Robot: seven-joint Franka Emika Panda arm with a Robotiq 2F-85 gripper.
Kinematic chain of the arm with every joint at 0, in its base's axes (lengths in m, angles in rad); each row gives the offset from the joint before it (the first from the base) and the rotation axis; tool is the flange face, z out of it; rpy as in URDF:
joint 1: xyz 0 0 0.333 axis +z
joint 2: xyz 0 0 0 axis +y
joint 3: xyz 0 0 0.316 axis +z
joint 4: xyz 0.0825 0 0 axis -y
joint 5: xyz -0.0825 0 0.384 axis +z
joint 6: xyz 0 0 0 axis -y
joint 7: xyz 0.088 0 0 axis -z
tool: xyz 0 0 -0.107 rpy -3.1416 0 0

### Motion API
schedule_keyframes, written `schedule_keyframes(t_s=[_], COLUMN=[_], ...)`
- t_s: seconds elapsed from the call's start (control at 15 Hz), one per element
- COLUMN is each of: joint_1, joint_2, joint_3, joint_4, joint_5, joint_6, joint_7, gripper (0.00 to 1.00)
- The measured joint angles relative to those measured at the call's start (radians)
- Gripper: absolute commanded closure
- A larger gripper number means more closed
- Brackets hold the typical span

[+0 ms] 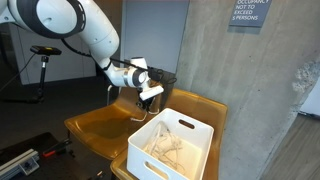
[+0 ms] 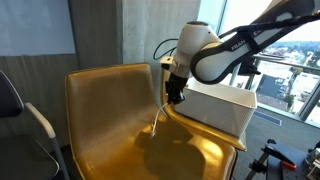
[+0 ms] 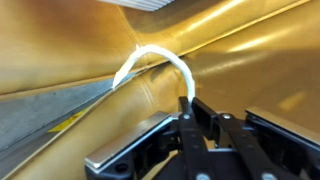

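Similar pieces are inside the white bin, so next my gripper should rise from the yellow seat and cross over the white bin's open top (image 1: 175,145) to release the white cable.
My gripper (image 3: 188,103) is shut on one end of a thin white curved piece (image 3: 150,60), which arches away from the fingertips like a hook. In an exterior view the gripper (image 2: 175,97) hangs over the mustard-yellow chair seat (image 2: 110,120), and the white piece (image 2: 160,120) dangles below it towards the seat. A white bin (image 1: 175,140) stands on the chair beside the gripper (image 1: 150,97) and holds several similar thin white pieces (image 1: 165,150). The same bin (image 2: 215,105) sits just behind the gripper. I cannot tell whether the dangling piece touches the seat.
A concrete wall (image 1: 240,80) with a sign (image 1: 249,12) rises behind the chair. A black stand (image 1: 42,55) is off to one side. Part of a black chair (image 2: 15,110) is near the yellow seat, and a window (image 2: 285,60) lies beyond the bin.
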Motion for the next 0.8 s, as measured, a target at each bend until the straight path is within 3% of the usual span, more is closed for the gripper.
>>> schedule_keyframes(t_s=[0.53, 0.8], joint_1=[-0.001, -0.025], joint_2=[-0.303, -0.488], joint_3=[-0.045, -0.098], joint_4=[-0.079, -0.217], joint_5=[-0.003, -0.005], joint_6=[-0.057, -0.098], joint_7=[0.095, 0.166], gripper=[0.98, 0.98])
